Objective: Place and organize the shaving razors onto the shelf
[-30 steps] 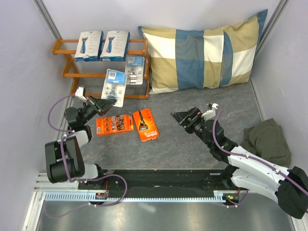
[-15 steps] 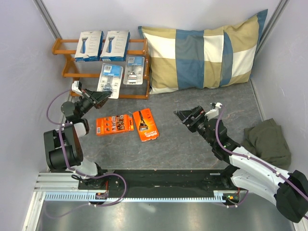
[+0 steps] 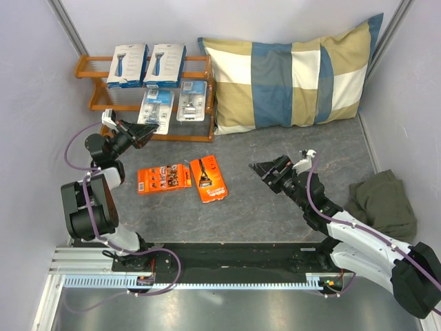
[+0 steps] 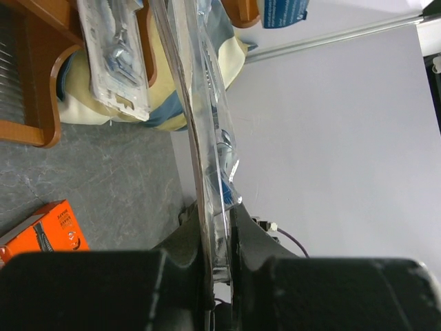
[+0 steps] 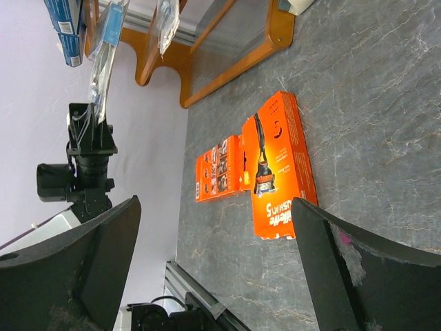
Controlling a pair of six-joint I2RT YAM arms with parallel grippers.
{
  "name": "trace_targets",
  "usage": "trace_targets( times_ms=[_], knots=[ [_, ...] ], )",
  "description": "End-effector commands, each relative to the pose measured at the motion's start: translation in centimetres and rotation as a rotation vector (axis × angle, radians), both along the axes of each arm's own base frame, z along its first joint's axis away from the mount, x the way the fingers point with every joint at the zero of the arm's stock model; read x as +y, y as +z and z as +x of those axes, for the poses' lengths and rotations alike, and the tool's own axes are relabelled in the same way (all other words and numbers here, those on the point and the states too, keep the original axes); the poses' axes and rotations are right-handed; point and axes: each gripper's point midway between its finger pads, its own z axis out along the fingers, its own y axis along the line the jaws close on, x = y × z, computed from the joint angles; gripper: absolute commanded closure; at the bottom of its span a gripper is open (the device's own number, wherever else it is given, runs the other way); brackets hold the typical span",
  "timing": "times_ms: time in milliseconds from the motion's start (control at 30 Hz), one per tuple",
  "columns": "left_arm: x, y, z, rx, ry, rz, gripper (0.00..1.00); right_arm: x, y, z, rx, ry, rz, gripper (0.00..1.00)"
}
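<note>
Next, my left gripper pushes the second blister pack outward onto the middle level's free part beside the first blister pack and releases it.
The shelf [image 3: 96, 69] stands at the back left, with two white razor boxes [image 3: 127, 65] [image 3: 165, 65] on its top tier. One clear blister pack [image 3: 191, 101] leans on the middle tier. My left gripper [image 3: 136, 132] is shut on a second blister pack [image 3: 155, 109], holding it against the shelf front beside the first. In the left wrist view this pack [image 4: 210, 138] runs edge-on between the fingers [image 4: 182, 238]. Two orange packs [image 3: 164, 178] [image 3: 208, 178] lie flat on the floor. My right gripper [image 3: 265, 169] hangs open to their right, holding nothing; its wrist view shows both orange packs [image 5: 279, 169] [image 5: 220, 178].
A blue-and-beige checked pillow [image 3: 296, 76] leans against the back wall, right of the shelf. A crumpled green cloth [image 3: 382, 203] lies at the right edge. Walls close in the left and right sides.
My left gripper has carried the blister pack back and left, up to the shelf's middle tier. The right arm has shifted only slightly.
</note>
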Motion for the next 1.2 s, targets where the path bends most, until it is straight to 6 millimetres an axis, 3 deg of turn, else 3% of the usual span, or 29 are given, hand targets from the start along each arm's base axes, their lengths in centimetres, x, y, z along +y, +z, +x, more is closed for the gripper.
trace_targets(
  times_ms=[0,300,567,1067,1167],
  knots=[
    [0.8,0.7,1.6,-0.056,0.028,0.058,0.98,0.0,1.0,0.0,-0.032,0.011,0.038,0.02],
    [1.2,-1.0,4.6,-0.005,0.034,0.040,0.98,-0.3,0.9,-0.1,-0.032,0.015,0.044,0.02],
    [-0.1,-0.2,7.9,-0.017,0.011,0.062,0.98,-0.7,0.4,-0.4,-0.026,0.013,0.042,0.02],
    [-0.2,-0.9,12.7,0.007,0.007,0.065,0.98,-1.6,-0.1,-0.3,-0.025,-0.009,0.015,0.02],
    [-0.2,-1.8,13.3,0.046,-0.010,0.060,0.98,-1.7,-0.1,-0.3,-0.028,-0.010,0.011,0.02]
  ],
)
